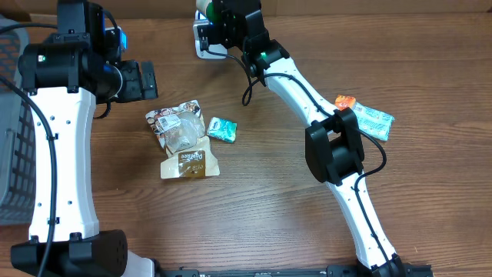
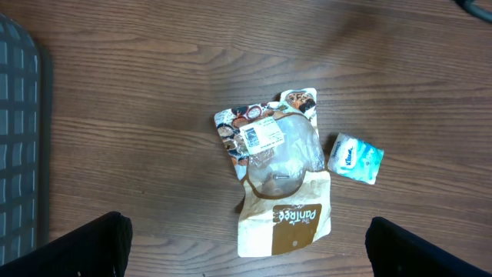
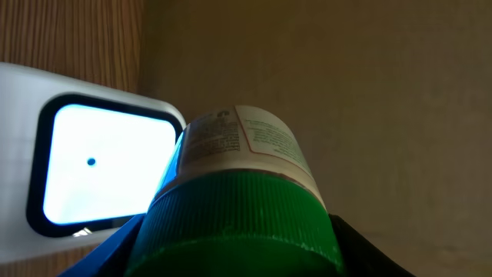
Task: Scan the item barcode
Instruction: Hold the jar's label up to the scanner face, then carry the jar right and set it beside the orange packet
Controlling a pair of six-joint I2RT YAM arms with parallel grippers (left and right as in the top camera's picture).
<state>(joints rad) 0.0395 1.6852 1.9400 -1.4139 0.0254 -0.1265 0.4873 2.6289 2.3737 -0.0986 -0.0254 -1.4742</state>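
Observation:
I will swing my right gripper down beside the orange packet [image 1: 345,101], which lies back from the gripper and to its right in the overhead view, and let go of the container [image 1: 201,7] clear of the scanner.
My right gripper [image 3: 238,250] is shut on a white labelled container with a ribbed green cap [image 3: 240,219]. Its label [image 3: 250,138] points toward the white scanner with a lit window [image 3: 108,165], which lies just left of it. In the overhead view this gripper [image 1: 209,17] holds the container [image 1: 201,7] at the table's far edge, above the scanner [image 1: 201,48]. No barcode is readable. My left gripper [image 1: 147,81] is open and holds nothing. It hovers above a single snack pouch [image 2: 273,142] with a clear window and a brown-and-cream end [image 2: 286,219], with its dark fingers [image 2: 84,246] wide apart.
A small teal packet [image 1: 222,129] lies right of the pouch [image 1: 181,127]. An orange packet [image 1: 345,101] and a teal-white packet [image 1: 374,119] lie behind the right arm. A grey basket [image 1: 11,154] stands at the left edge. A cardboard wall [image 3: 346,92] rises behind the scanner.

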